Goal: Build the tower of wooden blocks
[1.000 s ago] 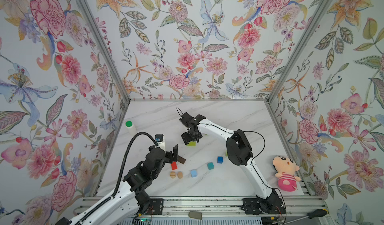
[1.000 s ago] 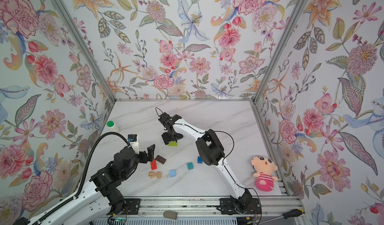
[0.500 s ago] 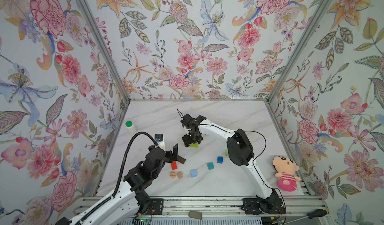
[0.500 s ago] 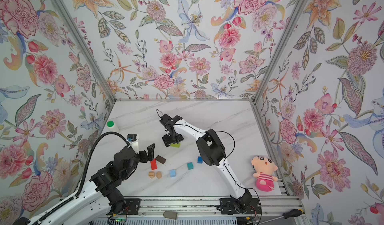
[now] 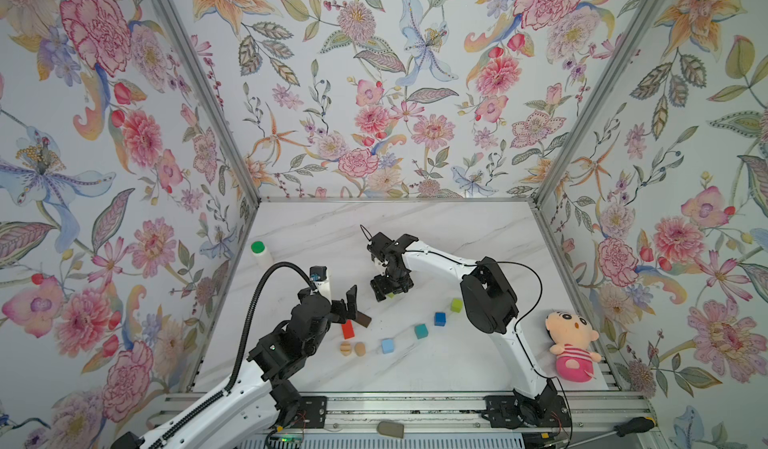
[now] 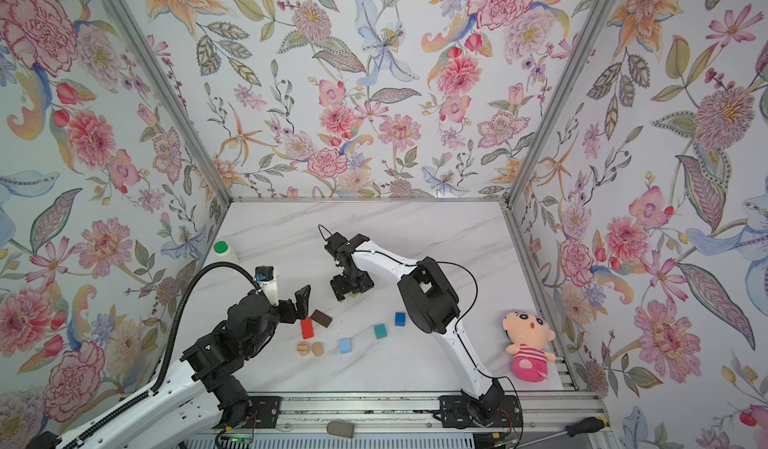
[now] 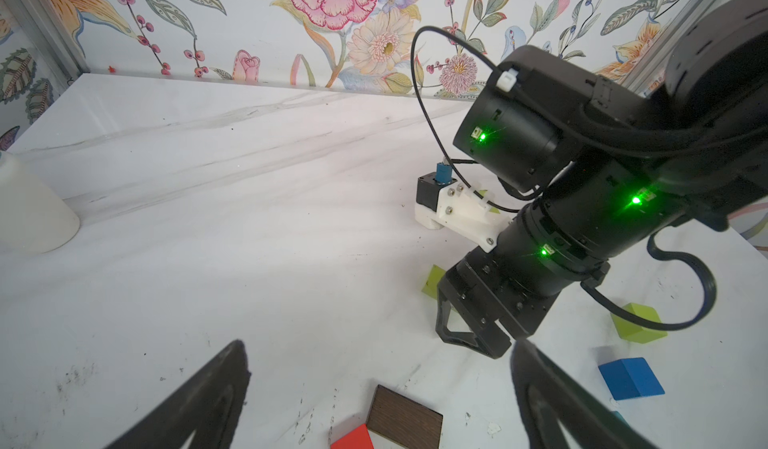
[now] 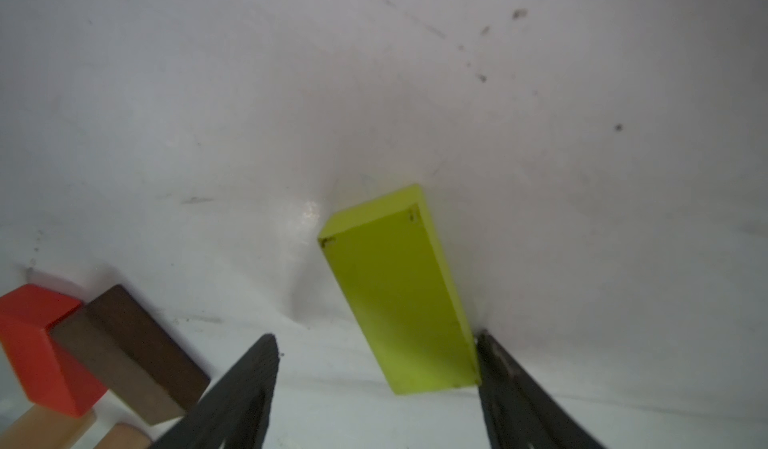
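Observation:
My right gripper should stay low and close on the long sides of the lime-green oblong block next, as it is between the open fingers, touching one.
A lime-green oblong block lies on the marble table between the fingers of my right gripper. The block touches one finger; a wide gap remains on the other side, so the gripper is open. In both top views that gripper hides most of the block. My left gripper hangs open well above the dark-brown oblong and red oblong, holding nothing. Toward the front lie two tan rounded pieces, a light-blue cube, a teal cube, a blue cube and a lime cube.
A green-capped white bottle stands at the left wall. A pink plush doll lies at the front right corner. Flowered walls close the table on three sides. A screwdriver rests on the front rail.
My right gripper has moved toward the front over the lime oblong block. The left arm and the other blocks have not moved.

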You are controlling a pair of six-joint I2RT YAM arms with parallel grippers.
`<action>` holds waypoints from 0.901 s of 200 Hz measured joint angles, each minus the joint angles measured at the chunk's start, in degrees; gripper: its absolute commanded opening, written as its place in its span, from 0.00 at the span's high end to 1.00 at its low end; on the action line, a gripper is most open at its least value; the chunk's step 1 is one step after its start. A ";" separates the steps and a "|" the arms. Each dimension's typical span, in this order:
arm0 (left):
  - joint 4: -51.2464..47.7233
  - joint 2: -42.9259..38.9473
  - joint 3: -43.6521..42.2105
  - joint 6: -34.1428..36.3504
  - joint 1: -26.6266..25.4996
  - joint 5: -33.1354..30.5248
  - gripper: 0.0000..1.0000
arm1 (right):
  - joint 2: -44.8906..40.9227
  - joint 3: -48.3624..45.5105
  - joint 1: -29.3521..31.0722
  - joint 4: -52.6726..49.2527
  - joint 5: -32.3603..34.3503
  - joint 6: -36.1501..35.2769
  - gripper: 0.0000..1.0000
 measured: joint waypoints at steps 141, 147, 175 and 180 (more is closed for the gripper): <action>-1.57 -2.36 -0.02 0.00 0.00 -0.02 0.01 | 1.97 4.74 0.42 -0.68 3.50 -2.38 0.47; -1.57 -2.27 -0.02 0.00 0.00 -0.02 0.01 | 2.27 4.74 0.46 -0.68 3.78 -2.38 0.47; -1.53 -1.81 -0.02 0.02 0.00 0.00 0.01 | 3.34 4.74 0.66 -0.98 5.18 -2.27 0.58; -1.53 -1.66 -0.02 0.02 0.00 -0.02 0.01 | 3.34 4.74 0.70 -1.05 5.42 -2.45 0.61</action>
